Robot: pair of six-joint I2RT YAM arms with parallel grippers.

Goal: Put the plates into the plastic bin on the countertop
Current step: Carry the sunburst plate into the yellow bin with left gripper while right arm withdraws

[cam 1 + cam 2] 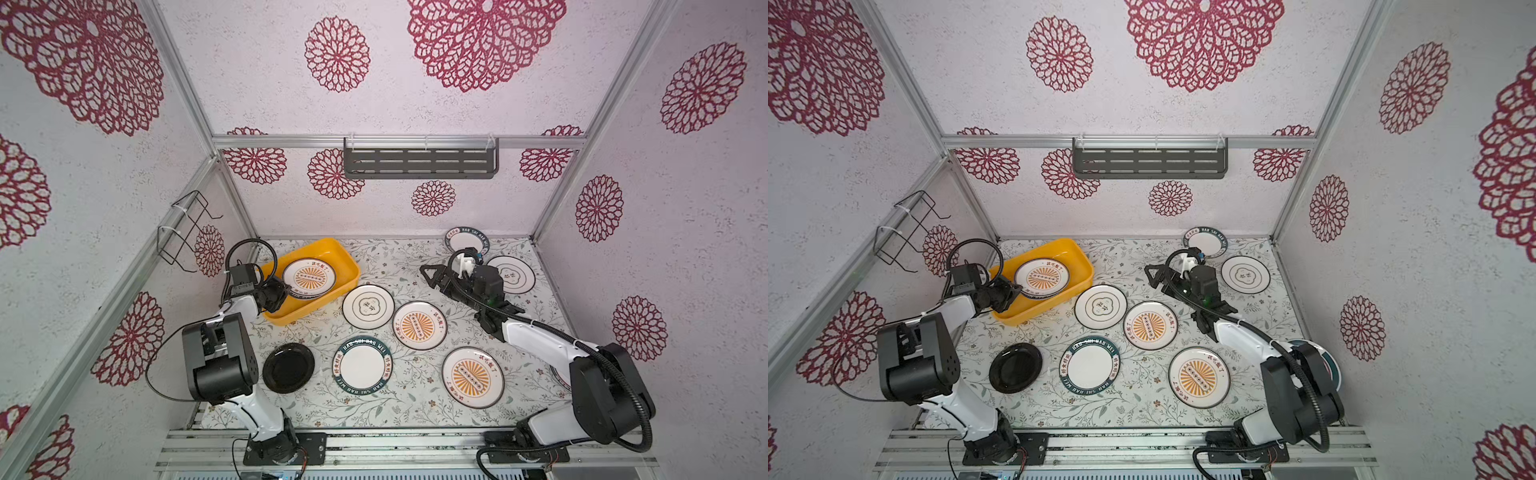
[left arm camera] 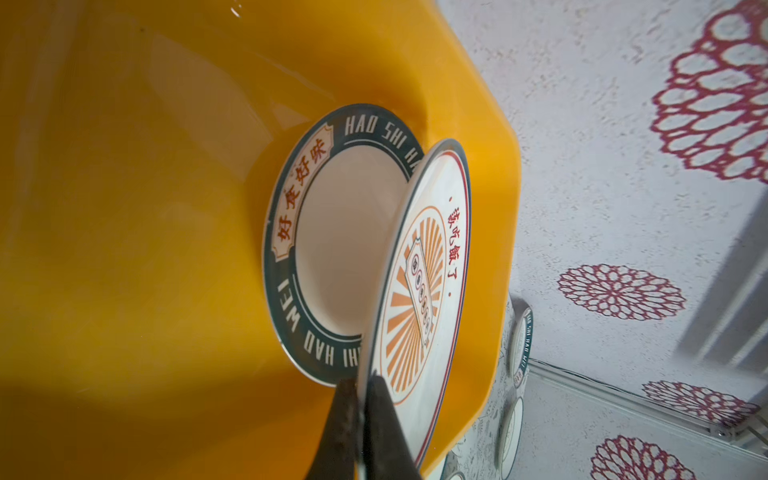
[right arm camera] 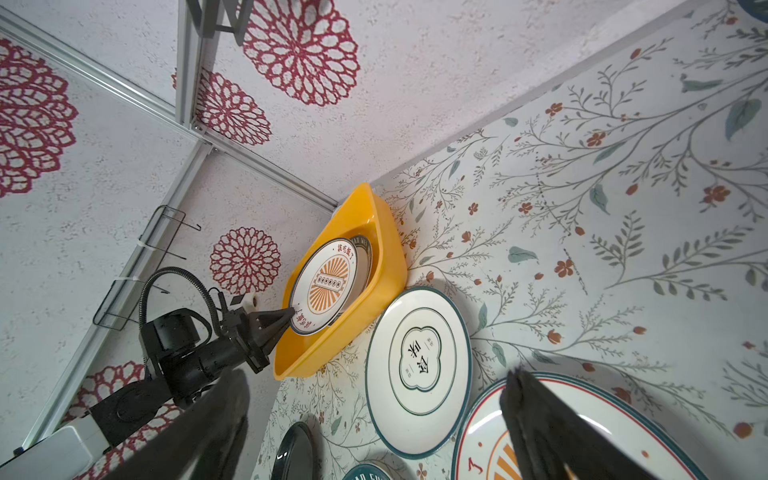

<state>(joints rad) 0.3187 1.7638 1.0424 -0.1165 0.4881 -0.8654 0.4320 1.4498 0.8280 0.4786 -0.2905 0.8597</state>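
The robot next needs to ease its left gripper slightly outward over the teal-rimmed plate (image 2: 345, 240) and let go of the sunburst plate's rim, as the teal-rimmed plate lies below in the bin (image 2: 124, 208) and the sunburst plate is still held tilted above it.
My left gripper (image 1: 284, 291) (image 2: 361, 380) is shut on the rim of an orange sunburst plate (image 1: 308, 277) (image 2: 424, 270), holding it tilted inside the yellow plastic bin (image 1: 328, 248) (image 2: 124, 208). Under it a teal-rimmed plate (image 2: 332, 241) lies flat on the bin's floor. Out on the countertop (image 1: 399, 257) lie a flower-outline plate (image 1: 368, 306), two sunburst plates (image 1: 419, 325) (image 1: 472, 377), a teal lettered plate (image 1: 362, 365) and a small black plate (image 1: 288, 368). My right gripper (image 1: 428, 272) (image 3: 374, 374) hovers open and empty above the countertop, right of the bin.
Behind the right arm lie a teal lettered plate (image 1: 463, 241) and a flower-outline plate (image 1: 515, 274), partly hidden. Another plate edge (image 1: 1329, 365) shows under the right arm's elbow. A grey slotted shelf (image 1: 419, 162) hangs on the back wall, a wire rack (image 1: 183, 232) on the left wall.
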